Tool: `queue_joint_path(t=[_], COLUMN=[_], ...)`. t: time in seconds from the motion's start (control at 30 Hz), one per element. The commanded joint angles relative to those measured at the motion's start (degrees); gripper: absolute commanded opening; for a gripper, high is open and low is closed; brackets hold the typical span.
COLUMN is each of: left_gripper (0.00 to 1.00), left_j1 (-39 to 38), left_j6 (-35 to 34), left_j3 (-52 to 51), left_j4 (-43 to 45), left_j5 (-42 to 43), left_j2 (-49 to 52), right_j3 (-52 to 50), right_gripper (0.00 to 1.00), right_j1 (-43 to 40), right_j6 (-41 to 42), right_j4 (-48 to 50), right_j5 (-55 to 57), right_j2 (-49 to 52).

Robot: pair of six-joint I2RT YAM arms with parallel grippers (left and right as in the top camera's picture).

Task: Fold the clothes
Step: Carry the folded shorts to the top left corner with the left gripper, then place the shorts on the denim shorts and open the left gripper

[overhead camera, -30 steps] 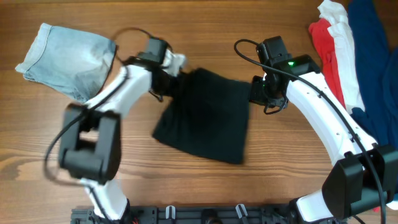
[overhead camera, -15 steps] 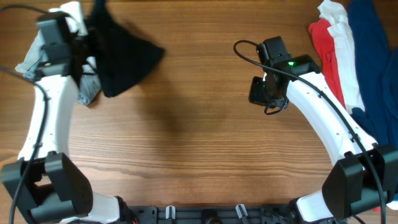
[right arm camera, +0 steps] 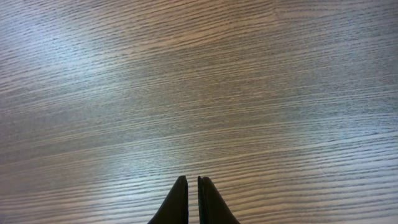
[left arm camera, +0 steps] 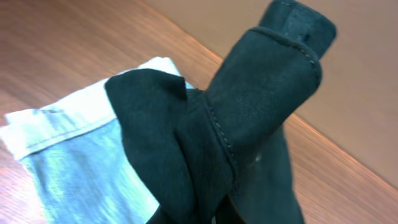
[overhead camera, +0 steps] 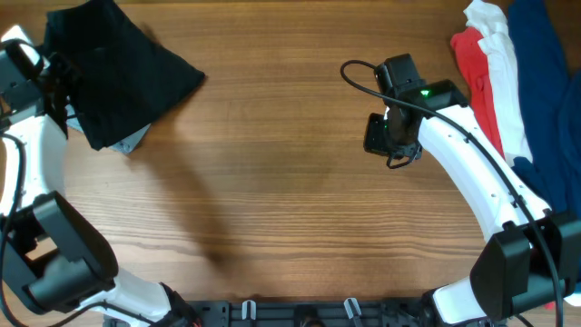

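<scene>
Next I will shift my left gripper to the left in the overhead view, then back, and open, as the black shorts (overhead camera: 123, 73) jut past the denim over bare wood.
The black fabric shorts (overhead camera: 123, 73) hang bunched at the table's far left corner, held up by my left gripper (overhead camera: 56, 77), which is shut on them. In the left wrist view the black fabric (left arm camera: 249, 124) drapes over the jaws and hides the fingers. Under it lie the pale-blue denim shorts (left arm camera: 74, 155), which show in the overhead view only as a small corner (overhead camera: 136, 138). My right gripper (overhead camera: 381, 136) hovers over bare wood right of centre, shut and empty, and its fingertips (right arm camera: 193, 182) sit almost together.
A pile of red (overhead camera: 472, 64), white (overhead camera: 497, 54) and dark blue (overhead camera: 545, 82) garments lies at the right edge. The wooden table (overhead camera: 272, 200) is bare between the arms. The right arm's cable (overhead camera: 356, 77) loops over the table.
My left arm has swung the black shorts from the table's middle to the far left, over the denim shorts. The right gripper no longer touches them and has stayed put.
</scene>
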Motion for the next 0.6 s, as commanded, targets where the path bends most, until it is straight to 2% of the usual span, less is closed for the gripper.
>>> queue_joint_path(t=[0.0,0.2,0.43,0.57], left_gripper=[0.04,0.04,0.04,0.04], left_j1=[2.49,5.46,5.64,5.64], left_j6=[-1.46,-8.63,-8.33,-8.33], left_j3=[0.28,0.26,0.26,0.28], left_j4=[2.71,5.27,4.39,9.16], left_j5=[-1.05,-1.53,-2.29,-2.10], left_j2=[-0.35,-0.35,1.18,1.11], right_j3=[-0.07,-0.07,-0.07,-0.07], right_gripper=[0.07,0.07,0.07,0.07], right_j1=[-0.26,-0.26,-0.26,-0.26], right_j6=[-0.76,-0.76,-0.76,-0.79], right_j4=[-0.24,-0.35,-0.50,-0.85], right_j5=[1.38,1.38,1.38,1.40], right_j2=[-0.13,-0.13,-0.13,-0.13])
